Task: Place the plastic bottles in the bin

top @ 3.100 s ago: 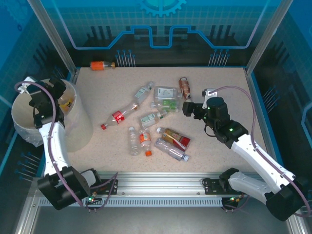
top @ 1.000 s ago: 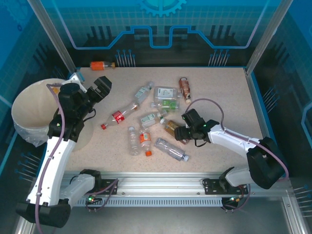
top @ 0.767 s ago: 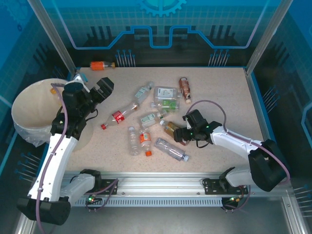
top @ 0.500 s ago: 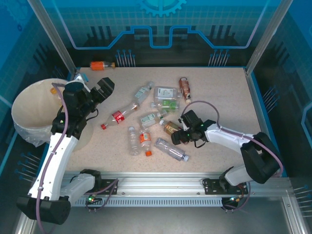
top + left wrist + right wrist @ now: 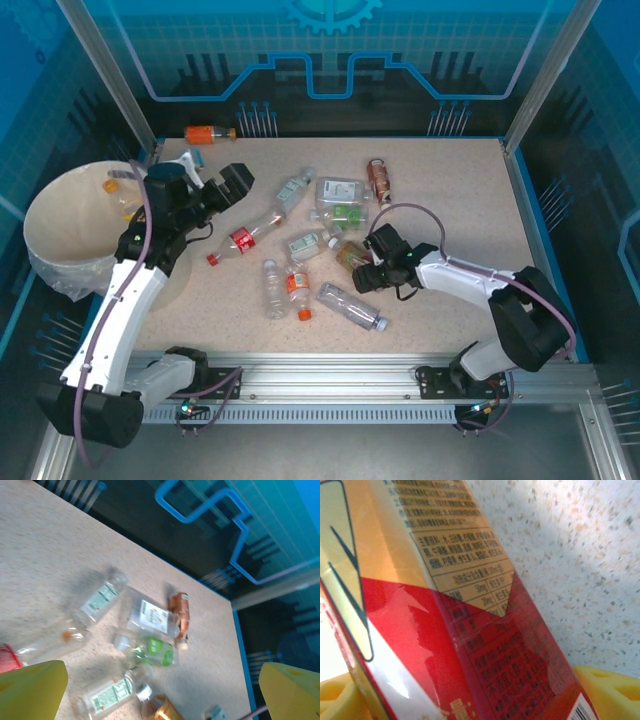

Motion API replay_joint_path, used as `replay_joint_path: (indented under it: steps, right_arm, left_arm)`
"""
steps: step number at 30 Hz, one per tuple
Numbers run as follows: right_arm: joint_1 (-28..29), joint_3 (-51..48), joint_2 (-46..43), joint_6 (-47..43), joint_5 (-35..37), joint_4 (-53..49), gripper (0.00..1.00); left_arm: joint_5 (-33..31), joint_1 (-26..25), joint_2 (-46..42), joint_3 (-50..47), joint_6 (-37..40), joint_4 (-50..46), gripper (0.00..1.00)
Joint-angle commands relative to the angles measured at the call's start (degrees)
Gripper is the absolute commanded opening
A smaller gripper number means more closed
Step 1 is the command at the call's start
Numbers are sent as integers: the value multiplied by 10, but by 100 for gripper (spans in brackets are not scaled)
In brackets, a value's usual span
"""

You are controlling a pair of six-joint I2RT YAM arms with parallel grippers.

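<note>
My left gripper should first swing sideways across the pile to the held bottle, as the bin (image 5: 45, 245) is far from my right gripper.
Several plastic bottles lie scattered mid-table, among them a red-labelled clear one (image 5: 245, 237), a green-labelled one (image 5: 345, 213) and a brown one (image 5: 378, 180). My right gripper (image 5: 362, 268) sits low on the table, shut on a bottle with a red and yellow label (image 5: 470, 630); a yellow finger (image 5: 610, 687) presses each side. My left gripper (image 5: 218, 185) hangs open and empty just right of the bin (image 5: 45, 245), above the pile's left end. Its wrist view shows its fingers (image 5: 30, 690) spread wide, and beyond them the green-labelled bottle (image 5: 157, 652) and the brown bottle (image 5: 180, 620).
An orange bottle (image 5: 208, 133) lies apart at the back edge. One orange-capped bottle (image 5: 122, 190) rests inside the bin. A clear bottle (image 5: 350, 305) lies close beside the right gripper. Metal frame posts and blue walls ring the table.
My left gripper has swung right, away from the bin and toward the pile. My right gripper opened wider, then closed on the red and yellow bottle, which shifted slightly toward the back.
</note>
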Motion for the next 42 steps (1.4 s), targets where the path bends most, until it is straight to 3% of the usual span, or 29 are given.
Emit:
replay_joint_path:
  steps: [1, 11, 15, 20, 26, 30, 35, 39, 42]
  right_arm:
    - [2, -3, -51, 9, -12, 24, 72]
    - [1, 1, -185, 60, -70, 92, 69]
    - [0, -5, -211, 113, -110, 159, 69]
    - [4, -2, -209, 161, -184, 246, 69]
    - [20, 26, -187, 189, -209, 308, 69]
    - [32, 42, -178, 188, -226, 333, 70]
    - [42, 49, -161, 197, -253, 358, 70]
    - [44, 49, -153, 214, -266, 390, 71]
    - [44, 49, -153, 216, -266, 391, 71]
  left_arm:
    - [68, -32, 18, 38, 38, 33, 99]
    - [50, -120, 68, 51, 69, 75, 99]
    - [81, -130, 70, 18, 56, 130, 99]
    - [145, -152, 85, 12, 77, 154, 99]
    - [192, -176, 104, -2, 70, 201, 99]
    - [181, -183, 117, 2, 69, 207, 99]
    - [230, -184, 136, -7, 33, 286, 99]
    - [269, -184, 141, -19, 19, 335, 93]
    - [291, -186, 141, -13, 34, 316, 84]
